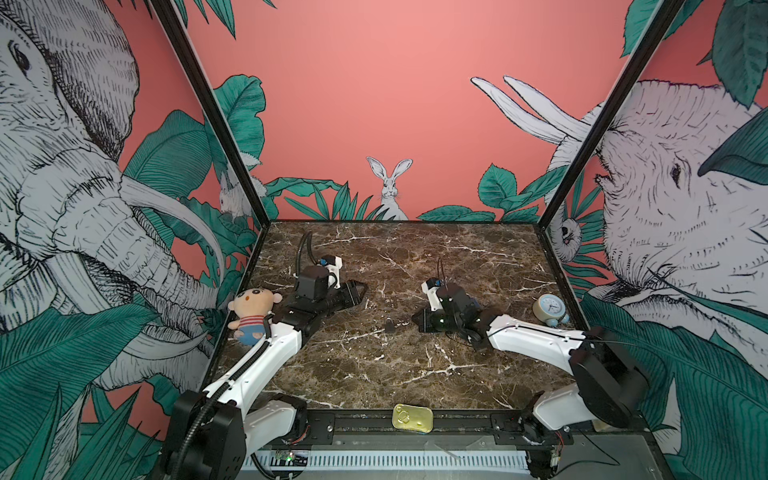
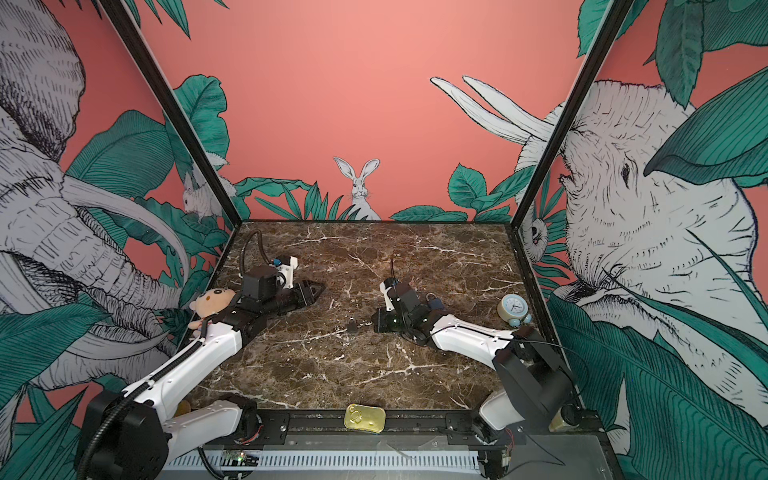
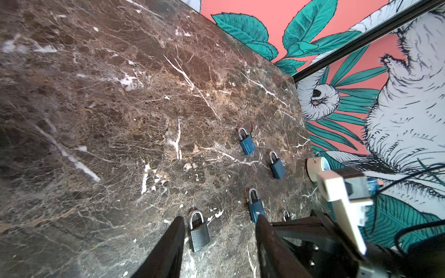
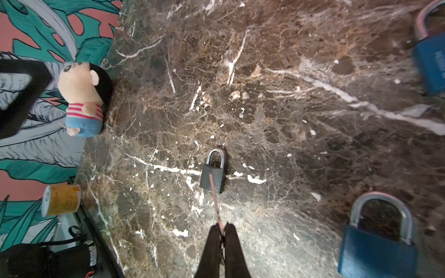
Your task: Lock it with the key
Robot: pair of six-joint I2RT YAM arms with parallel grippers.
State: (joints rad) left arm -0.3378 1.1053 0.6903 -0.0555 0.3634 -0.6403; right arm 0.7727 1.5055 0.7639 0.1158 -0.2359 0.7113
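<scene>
The grey padlock is below, past the fingers. Next, my right gripper needs to lower the key, its blade already pointing there, beside the padlock's body (image 1: 392,323) and let go.
A dark grey padlock (image 1: 389,324) (image 2: 352,325) lies flat mid-table, its shackle down in the body. My right gripper (image 4: 223,226) (image 1: 417,320) is shut on a thin copper-coloured key (image 4: 215,199). The key's blade points at the grey padlock (image 4: 214,173) and its tip overlaps the body in the right wrist view. Whether they touch I cannot tell. My left gripper (image 3: 220,217) (image 1: 353,291) is open and holds nothing. It hovers to the left of and behind the padlock (image 3: 198,231), which shows close to one of its fingers (image 3: 177,231).
Several blue padlocks (image 3: 246,142) (image 3: 278,167) (image 3: 256,208) (image 4: 378,245) lie around the right arm. A plush doll (image 1: 251,313) sits by the left wall. An alarm clock (image 1: 550,309) stands at the right. A gold tin (image 1: 412,417) rests on the front rail, and a yellow can (image 4: 61,199) lies off the table's edge.
</scene>
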